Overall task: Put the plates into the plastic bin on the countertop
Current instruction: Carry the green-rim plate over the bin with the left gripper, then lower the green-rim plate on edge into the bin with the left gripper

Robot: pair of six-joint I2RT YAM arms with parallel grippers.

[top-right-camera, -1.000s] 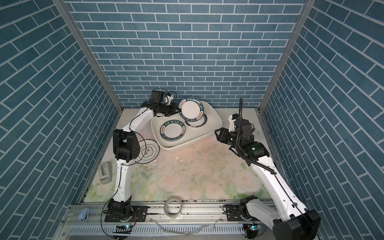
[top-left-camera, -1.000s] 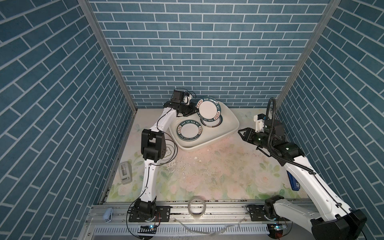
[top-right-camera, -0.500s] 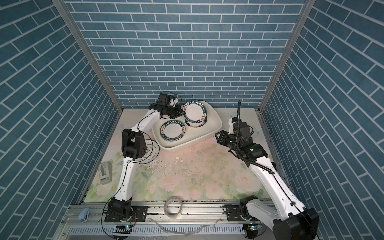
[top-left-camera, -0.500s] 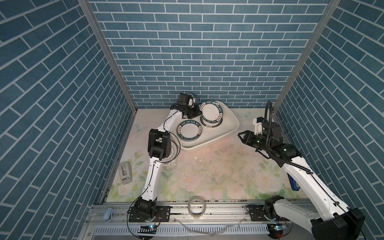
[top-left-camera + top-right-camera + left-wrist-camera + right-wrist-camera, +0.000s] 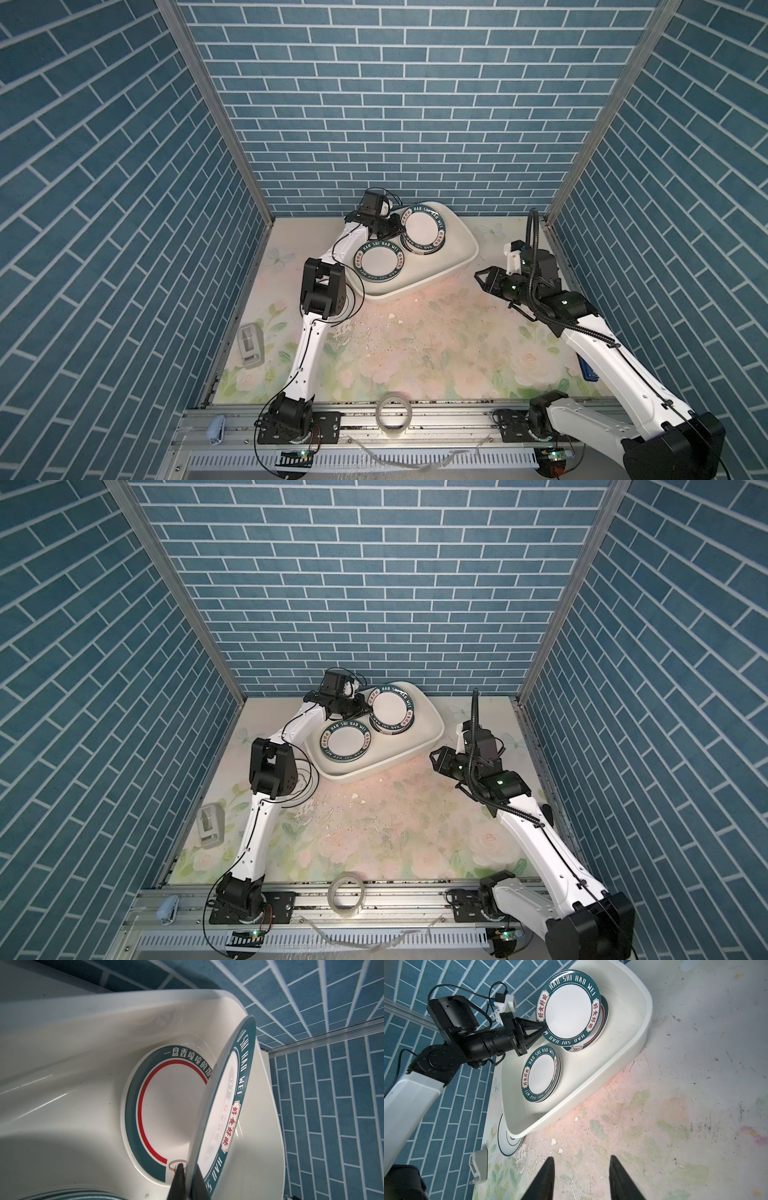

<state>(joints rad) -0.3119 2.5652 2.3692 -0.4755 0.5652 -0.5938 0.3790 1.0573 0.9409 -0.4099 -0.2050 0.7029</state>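
My left gripper lowers the green-lettered plate onto the red-ringed plate in the bin (image 5: 172, 1100) next and releases its rim, since the held plate still hangs above that one.
The white plastic bin (image 5: 459, 253) stands at the back of the flowered countertop (image 5: 415, 345). My left gripper (image 5: 398, 226) is shut on the rim of a green-lettered plate (image 5: 422, 226), held tilted over the bin's far end. In the left wrist view, the left gripper (image 5: 188, 1169) clamps that plate (image 5: 220, 1105) above a red-ringed plate (image 5: 172, 1105) lying in the bin. A stack of green-rimmed plates (image 5: 379, 262) fills the bin's near end. Another plate (image 5: 508, 1144) lies on the countertop, beside the bin. My right gripper (image 5: 482, 279) hovers open and empty right of the bin; in its wrist view the right gripper (image 5: 581, 1160) has only countertop between its fingers.
A grey tape dispenser (image 5: 250, 340) sits by the left wall. A clear tape roll (image 5: 394, 413) rests on the front rail. A blue object (image 5: 588, 368) lies at the right edge behind my right arm. Brick walls close in on three sides.
My left arm has swung right, carrying the plate further over the bin's far end and lower. The right gripper has come down slightly.
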